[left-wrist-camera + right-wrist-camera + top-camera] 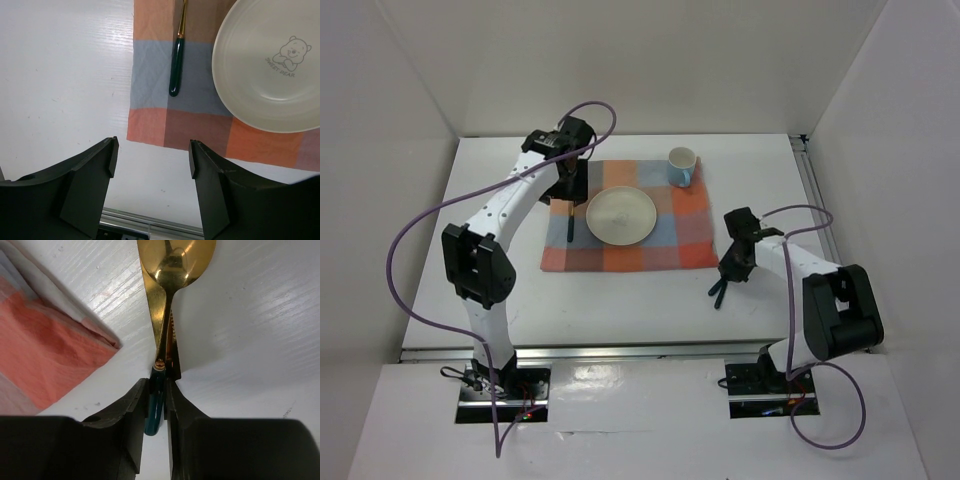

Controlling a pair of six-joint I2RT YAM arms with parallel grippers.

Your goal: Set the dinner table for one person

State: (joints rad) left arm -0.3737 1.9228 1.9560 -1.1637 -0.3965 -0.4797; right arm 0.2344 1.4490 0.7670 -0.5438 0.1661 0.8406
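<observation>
The right gripper carries the spoon (172, 265) outward and left in the top view next and releases it, since bare cloth beside the plate lies that way.
The white dinner table (490, 200) carries a checked cloth (670, 240) with a cream plate (620, 215) and a white-and-blue cup (682, 165) on it. A green-handled gold utensil (570, 227) lies on the cloth left of the plate; it also shows in the left wrist view (176, 65) beside the plate (270, 65). My left gripper (566, 186) is open and empty (153, 159), above the cloth's left edge. My right gripper (723, 285) is shut (159, 390) on the green handle of a gold spoon (172, 265), just right of the cloth's near right corner (50, 345).
White walls enclose the table on the left, back and right. A silver rail (620, 352) runs along the near edge, another (812, 185) along the right. Purple cables loop from both arms.
</observation>
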